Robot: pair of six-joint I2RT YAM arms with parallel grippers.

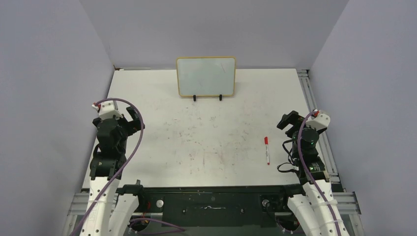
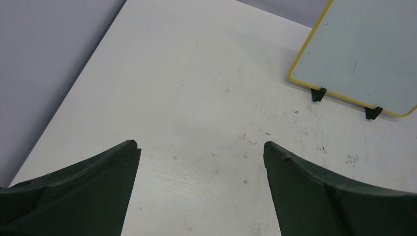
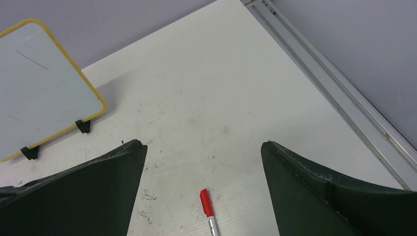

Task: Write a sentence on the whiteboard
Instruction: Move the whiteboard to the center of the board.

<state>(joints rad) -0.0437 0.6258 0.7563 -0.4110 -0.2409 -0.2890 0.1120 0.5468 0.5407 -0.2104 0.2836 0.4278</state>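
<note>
Next, the left gripper moves down, outward and to its right in the top view, around the whiteboard's nearer black foot [image 1: 194,98] [image 2: 318,94], which juts out below it that way.
The whiteboard [image 1: 206,76] stands upright on two black feet at the back middle of the table; its white face carries only faint stray marks, and no sentence shows on it. It also shows as the whiteboard [image 2: 361,49] at the upper right of the left wrist view and the whiteboard [image 3: 39,88] at the left of the right wrist view. A marker with a red cap [image 1: 267,150] lies flat on the table, capped. My right gripper [image 1: 289,120] hangs open just right of it, the marker [image 3: 207,206] lying below between the fingers. My left gripper [image 1: 129,118] is open and holds nothing.
The table top [image 1: 206,137] is white with scuffs and stains. A metal rail [image 1: 314,105] runs along its right edge. Grey walls close in the left, back and right sides. A black base plate [image 1: 211,201] sits between the arm mounts at the near edge.
</note>
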